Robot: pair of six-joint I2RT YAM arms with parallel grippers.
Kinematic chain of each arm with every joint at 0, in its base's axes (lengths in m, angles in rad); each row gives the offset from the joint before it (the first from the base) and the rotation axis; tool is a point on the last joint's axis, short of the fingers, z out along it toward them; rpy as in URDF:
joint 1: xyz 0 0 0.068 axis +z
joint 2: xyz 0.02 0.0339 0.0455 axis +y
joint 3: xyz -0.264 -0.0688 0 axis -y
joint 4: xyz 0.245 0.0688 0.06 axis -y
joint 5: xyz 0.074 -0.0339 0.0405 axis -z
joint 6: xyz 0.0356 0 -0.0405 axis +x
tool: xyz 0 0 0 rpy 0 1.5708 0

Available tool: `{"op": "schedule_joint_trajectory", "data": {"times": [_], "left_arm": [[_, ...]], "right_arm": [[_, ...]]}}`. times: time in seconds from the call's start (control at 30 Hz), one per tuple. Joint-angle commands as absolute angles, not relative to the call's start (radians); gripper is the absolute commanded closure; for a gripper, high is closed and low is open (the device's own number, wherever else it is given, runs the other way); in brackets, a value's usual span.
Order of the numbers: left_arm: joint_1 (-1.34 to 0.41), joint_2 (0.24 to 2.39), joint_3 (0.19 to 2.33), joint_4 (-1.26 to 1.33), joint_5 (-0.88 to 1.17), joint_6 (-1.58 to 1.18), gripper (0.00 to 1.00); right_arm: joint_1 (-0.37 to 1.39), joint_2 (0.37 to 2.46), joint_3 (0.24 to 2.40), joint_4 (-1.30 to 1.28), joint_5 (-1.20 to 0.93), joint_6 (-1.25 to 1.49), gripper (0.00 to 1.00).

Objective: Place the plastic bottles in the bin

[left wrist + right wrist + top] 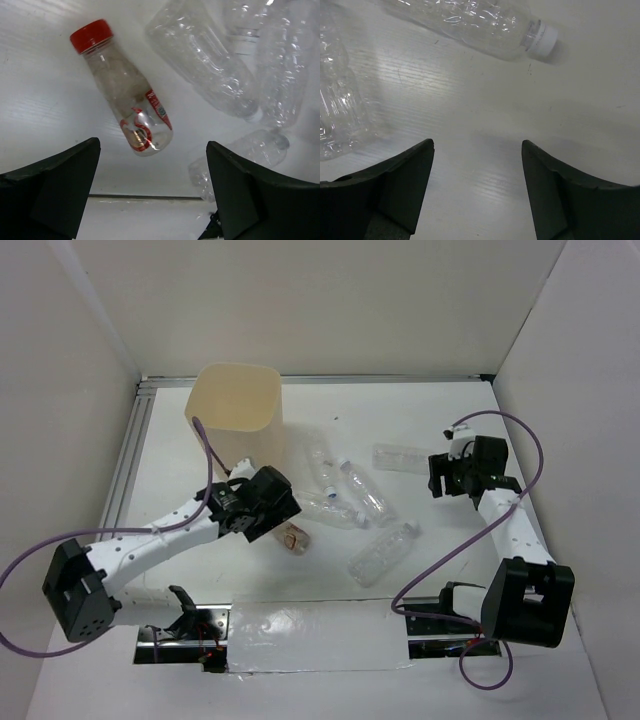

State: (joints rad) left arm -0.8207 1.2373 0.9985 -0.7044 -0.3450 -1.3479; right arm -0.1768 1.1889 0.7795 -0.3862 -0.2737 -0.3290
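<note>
The red-capped bottle is lying at an angle to the open fingers above it, so I will next lower my left gripper and turn it until its fingers are on both sides of the red-capped bottle's clear middle.
The cream bin stands at the back left of the table. Several clear plastic bottles lie on their sides right of it, among them one nearest the front and one at the back right. A red-capped bottle with a red label lies just beyond my left gripper, which hangs open above the table with nothing between its fingers. My right gripper is open over bare table. In the right wrist view a white-capped bottle lies ahead of it and another to its left.
White walls enclose the table on three sides, with a metal rail along the left edge. A taped strip runs between the arm bases at the near edge. Purple cables loop over both arms.
</note>
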Motion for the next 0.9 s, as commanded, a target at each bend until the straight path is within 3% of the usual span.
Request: {"op": "schedule_joint_trajectory", "data": {"times": [0.0, 0.37, 0.53, 0.6, 0.7, 0.73, 0.77, 0.87], "left_arm": [[-0.827, 1.311, 0.973, -0.775, -0.335, -1.583, 0.0], [-0.816, 1.613, 0.989, -0.503, -0.336, -1.513, 0.0], [-0.816, 1.643, 0.973, -0.493, -0.336, -1.482, 0.36], [-0.825, 1.629, 0.959, -0.492, -0.336, -1.468, 0.42], [-0.834, 1.588, 0.946, -0.483, -0.327, -1.441, 0.6], [-0.854, 1.576, 0.936, -0.483, -0.327, -1.415, 0.66], [-0.867, 1.544, 0.936, -0.483, -0.318, -1.395, 0.79], [-0.945, 1.476, 0.971, -0.483, -0.318, -1.258, 0.93]], "right_arm": [[-0.181, 1.21, 0.792, -0.383, -0.311, -0.334, 0.2], [-0.181, 1.223, 0.782, -0.383, -0.341, -0.353, 0.2], [-0.181, 1.232, 0.795, -0.449, -0.501, -0.48, 0.2], [-0.181, 1.232, 0.814, -0.53, -0.663, -0.564, 0.2], [-0.181, 1.177, 0.815, -0.667, -0.889, -0.809, 0.26], [-0.181, 1.131, 0.815, -0.695, -0.932, -0.95, 0.32], [-0.181, 1.106, 0.802, -0.751, -0.968, -1.019, 0.35], [-0.141, 1.031, 0.788, -0.895, -1.035, -1.413, 0.37]]}}
